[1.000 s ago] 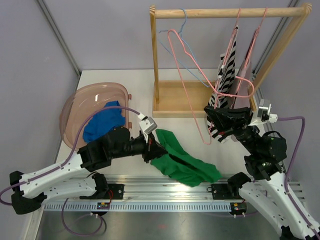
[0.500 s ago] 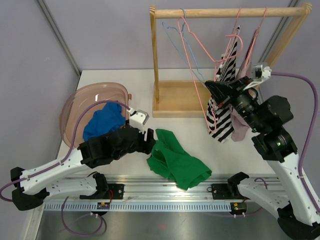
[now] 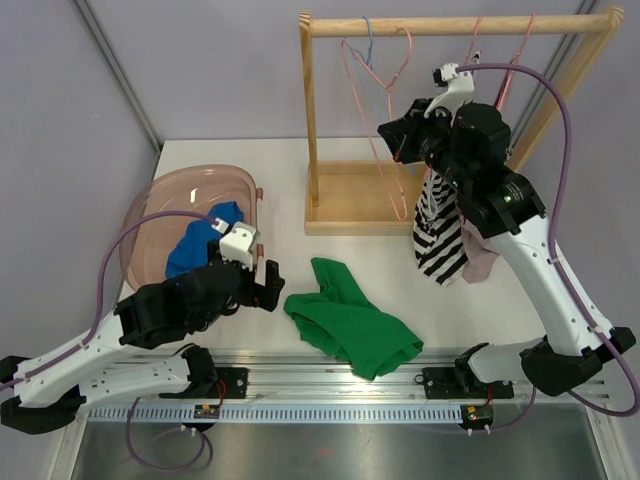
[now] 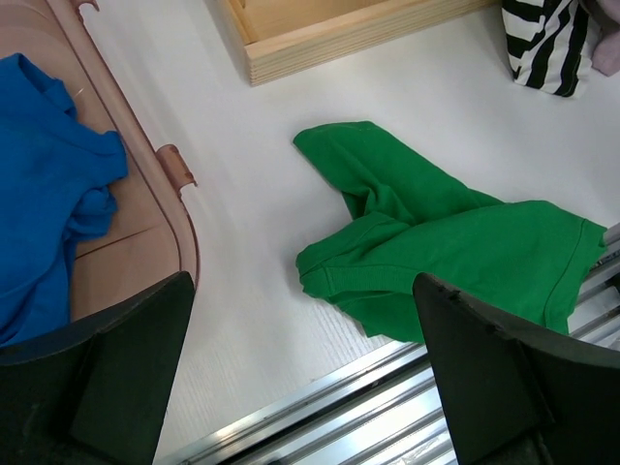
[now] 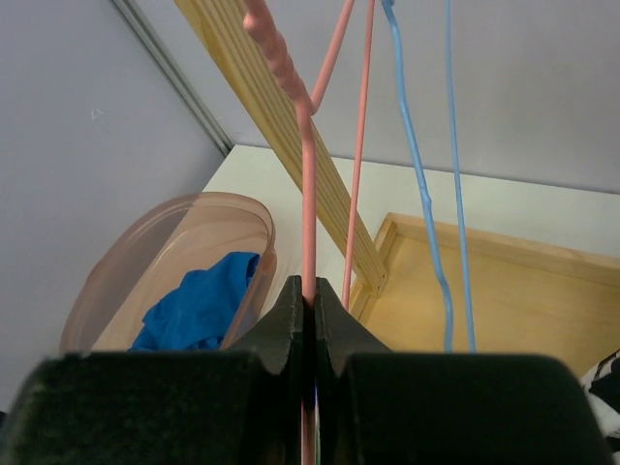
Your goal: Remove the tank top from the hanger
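Note:
I will move my right gripper outward and to the left in the top view, toward the top bar of the rack, to let go of the wire, because its hanger is bare.
The green tank top (image 3: 350, 325) lies crumpled on the white table, off any hanger; in the left wrist view the tank top (image 4: 436, 252) sits just ahead and to the right. My left gripper (image 3: 268, 285) hovers at its left edge, open and holding nothing (image 4: 302, 320). My right gripper (image 3: 395, 135) is raised beside the wooden rack (image 3: 455, 22), shut on the wire of a bare pink hanger (image 3: 386, 88). In the right wrist view that hanger (image 5: 307, 194) runs up from between the closed jaws of the right gripper (image 5: 312, 291).
A striped garment (image 3: 438, 225) and a pink one (image 3: 480, 255) hang at the rack's right. A blue hanger (image 3: 368, 30) hangs near the pink one. A pink basin (image 3: 150, 215) at the left holds blue cloth (image 3: 205, 245). A metal rail (image 3: 330, 385) runs along the near edge.
My left gripper opened, let go of the green tank top and drew back to the left. My right arm lifted the bare pink hanger up to the rack's bar.

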